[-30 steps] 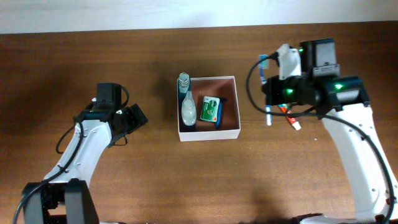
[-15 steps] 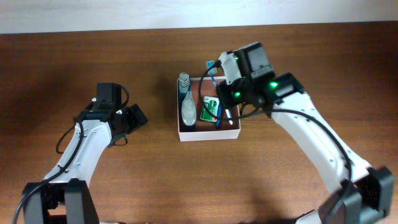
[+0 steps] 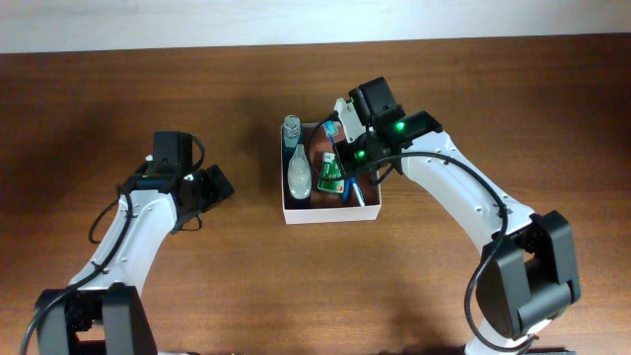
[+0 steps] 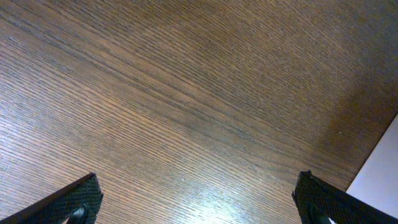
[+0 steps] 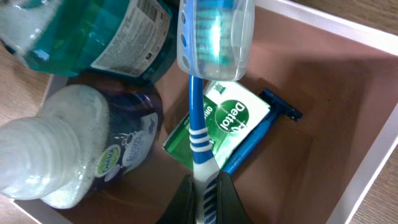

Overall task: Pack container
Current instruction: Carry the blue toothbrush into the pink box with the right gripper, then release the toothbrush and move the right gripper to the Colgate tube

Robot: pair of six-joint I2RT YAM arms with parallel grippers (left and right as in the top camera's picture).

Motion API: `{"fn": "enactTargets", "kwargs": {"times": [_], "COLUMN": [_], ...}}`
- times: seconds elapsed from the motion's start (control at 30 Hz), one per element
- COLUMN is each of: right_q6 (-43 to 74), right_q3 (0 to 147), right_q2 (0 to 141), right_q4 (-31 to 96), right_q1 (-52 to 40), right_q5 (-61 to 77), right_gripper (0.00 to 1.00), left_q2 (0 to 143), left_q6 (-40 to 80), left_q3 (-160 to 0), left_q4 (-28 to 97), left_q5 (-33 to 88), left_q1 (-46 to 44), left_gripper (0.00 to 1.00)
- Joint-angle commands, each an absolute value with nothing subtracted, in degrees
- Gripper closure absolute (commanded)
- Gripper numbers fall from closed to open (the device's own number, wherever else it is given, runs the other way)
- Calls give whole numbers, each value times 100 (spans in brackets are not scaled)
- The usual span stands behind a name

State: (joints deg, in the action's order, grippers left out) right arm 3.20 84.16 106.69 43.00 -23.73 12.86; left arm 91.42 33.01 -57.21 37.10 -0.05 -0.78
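My right gripper needs to lower into the box first, then release the toothbrush across the blue razor.
The container [image 3: 333, 210] is a shallow white-walled box with a pinkish-brown inside [image 5: 323, 124], at the table's middle. In it lie a clear bottle [image 3: 296, 170], a green Dettol packet [image 5: 236, 115] and a blue razor [image 5: 264, 127]. My right gripper [image 5: 204, 186] is shut on a blue-and-white toothbrush [image 5: 199, 134] with a clear head cap [image 5: 214, 37], held over the container's inside; in the overhead view it [image 3: 357, 158] hovers over the box's right part. My left gripper [image 4: 199, 199] is open and empty over bare wood, left of the box [image 3: 212, 185].
A teal-liquid bottle [image 5: 118, 37] and a white-capped dark bottle [image 5: 93, 149] fill the left of the right wrist view. A white surface [image 4: 379, 174] shows at the left wrist view's right edge. The wooden table [image 3: 423, 299] surrounds the box.
My right arm has swung left from the table's right side to over the container, carrying the toothbrush. The left arm has not moved.
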Motion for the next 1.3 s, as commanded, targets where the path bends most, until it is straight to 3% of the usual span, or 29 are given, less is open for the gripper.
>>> {"fn": "enactTargets", "kwargs": {"times": [0.0, 0.67, 0.77, 0.83, 1.27], "right_q6": [370, 370, 370, 370, 370], "right_q3": [8453, 8042, 8042, 8042, 8709], "right_q2": [10731, 10737, 10737, 10737, 9852], "right_q4": [4370, 4174, 4150, 4123, 4768], "right_q1": [-2403, -2403, -2403, -2403, -2132], "right_q5": [1173, 834, 834, 834, 720], "right_gripper": [96, 95, 71, 65, 63], "left_q2": [9161, 9161, 9161, 9161, 9161], "left_q6": [3271, 3271, 3271, 3271, 3271], "left_q3": [-5704, -5704, -5704, -5704, -5704], "left_q4": [3715, 3715, 3715, 3715, 3715], "left_q5": [-43, -43, -43, -43, -43], "left_q1": [-69, -69, -69, -69, -69], "left_gripper": [1, 0, 0, 0, 1]}}
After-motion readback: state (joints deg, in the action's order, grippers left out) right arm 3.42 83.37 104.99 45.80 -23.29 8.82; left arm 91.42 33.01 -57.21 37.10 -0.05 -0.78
